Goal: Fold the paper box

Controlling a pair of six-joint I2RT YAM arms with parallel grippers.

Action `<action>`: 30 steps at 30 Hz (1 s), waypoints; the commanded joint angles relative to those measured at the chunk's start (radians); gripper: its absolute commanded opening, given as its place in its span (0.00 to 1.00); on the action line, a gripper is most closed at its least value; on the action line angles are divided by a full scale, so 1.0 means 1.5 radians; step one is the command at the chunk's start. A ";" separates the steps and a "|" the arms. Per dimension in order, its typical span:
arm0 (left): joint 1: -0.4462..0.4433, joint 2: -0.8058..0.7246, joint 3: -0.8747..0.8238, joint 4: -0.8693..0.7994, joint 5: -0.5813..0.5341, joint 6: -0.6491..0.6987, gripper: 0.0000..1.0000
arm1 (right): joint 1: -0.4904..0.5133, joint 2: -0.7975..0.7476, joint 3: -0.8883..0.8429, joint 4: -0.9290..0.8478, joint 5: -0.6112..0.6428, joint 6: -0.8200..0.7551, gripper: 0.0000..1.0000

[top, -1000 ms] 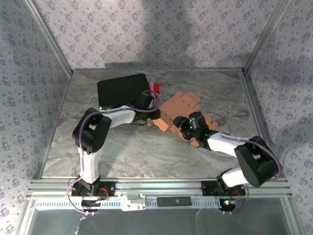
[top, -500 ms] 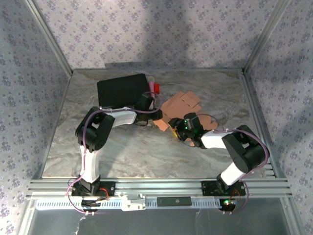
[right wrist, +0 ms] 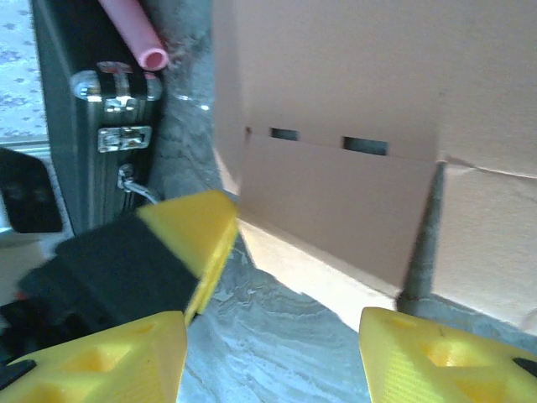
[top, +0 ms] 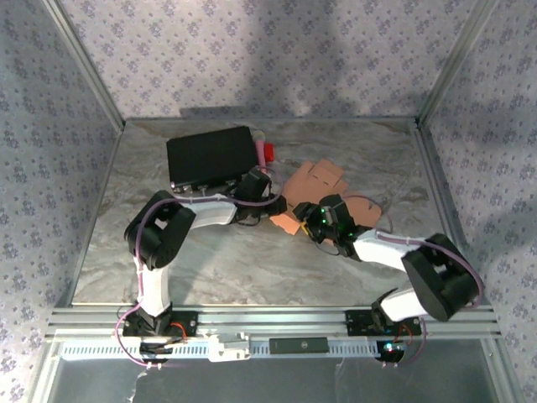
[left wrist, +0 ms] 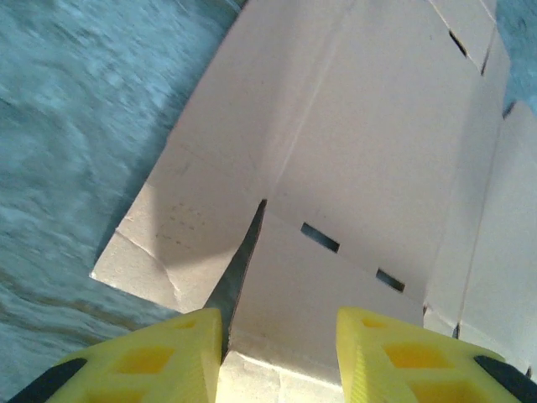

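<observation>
My right gripper will next move across onto the upturned flap's corner beside the slit, where the flap's edge stands free. The corner is just past my right gripper's open fingers.
The paper box is a flat orange-tan die-cut sheet lying mid-table, with flaps and slots. My left gripper is at the sheet's left near corner. In the left wrist view the left gripper is open, and a slightly raised slotted flap of the paper box runs between its yellow fingers. My right gripper sits at the sheet's near edge. In the right wrist view the right gripper is open over bare marble, just short of the upturned flap of the paper box.
A black case lies at the back left, close to the left wrist, with its metal latches showing in the right wrist view. A red object and a pink tube lie beside the case. Metal frame posts and patterned walls enclose the table.
The left gripper has slid a little toward the near side along the sheet's left edge. The right arm's elbow swung inward and back out. The sheet's near-left flap shifted slightly.
</observation>
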 commanded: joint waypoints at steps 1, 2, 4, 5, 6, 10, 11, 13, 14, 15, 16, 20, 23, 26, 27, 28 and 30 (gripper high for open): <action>-0.017 -0.024 -0.023 0.039 -0.004 -0.032 0.41 | -0.026 -0.035 -0.034 -0.083 0.016 -0.048 0.59; -0.020 -0.023 -0.027 0.045 -0.004 -0.037 0.41 | -0.036 -0.038 -0.039 -0.082 -0.002 -0.059 0.59; -0.028 -0.019 -0.029 0.051 -0.005 -0.041 0.41 | -0.047 -0.037 -0.040 -0.092 -0.020 -0.077 0.59; -0.031 -0.017 -0.029 0.052 -0.006 -0.041 0.41 | -0.048 -0.037 -0.045 -0.085 -0.026 -0.078 0.59; -0.033 -0.016 -0.028 0.052 -0.009 -0.042 0.41 | -0.049 -0.034 -0.051 -0.070 -0.035 -0.078 0.59; -0.035 -0.010 -0.027 0.054 -0.009 -0.045 0.40 | -0.050 -0.025 -0.054 -0.044 -0.044 -0.077 0.59; -0.035 -0.010 -0.028 0.054 -0.009 -0.045 0.40 | -0.052 -0.023 -0.054 -0.042 -0.045 -0.078 0.59; -0.035 -0.009 -0.026 0.053 -0.009 -0.045 0.40 | -0.052 -0.020 -0.049 -0.043 -0.046 -0.078 0.59; -0.036 -0.009 -0.026 0.052 -0.009 -0.045 0.40 | -0.052 -0.018 -0.049 -0.044 -0.046 -0.077 0.59; -0.035 -0.009 -0.026 0.051 -0.008 -0.045 0.40 | -0.052 -0.015 -0.048 -0.042 -0.046 -0.077 0.59; -0.035 -0.009 -0.025 0.050 -0.009 -0.045 0.40 | -0.053 -0.010 -0.049 -0.039 -0.046 -0.076 0.59; -0.036 -0.009 -0.023 0.047 -0.010 -0.045 0.40 | -0.054 0.021 -0.045 -0.010 -0.058 -0.075 0.57; -0.035 -0.007 -0.022 0.041 -0.006 -0.044 0.40 | -0.052 0.048 -0.034 0.015 -0.074 -0.075 0.56; -0.036 -0.006 -0.022 0.038 -0.002 -0.042 0.40 | -0.051 0.064 -0.027 0.029 -0.082 -0.074 0.55; -0.035 -0.005 -0.021 0.038 0.000 -0.042 0.40 | -0.049 0.065 -0.027 0.028 -0.082 -0.074 0.55; -0.035 -0.004 -0.019 0.038 0.004 -0.042 0.40 | -0.049 0.065 -0.026 0.026 -0.080 -0.073 0.54; -0.036 -0.001 -0.018 0.040 0.008 -0.044 0.39 | -0.048 0.064 -0.027 0.026 -0.080 -0.072 0.53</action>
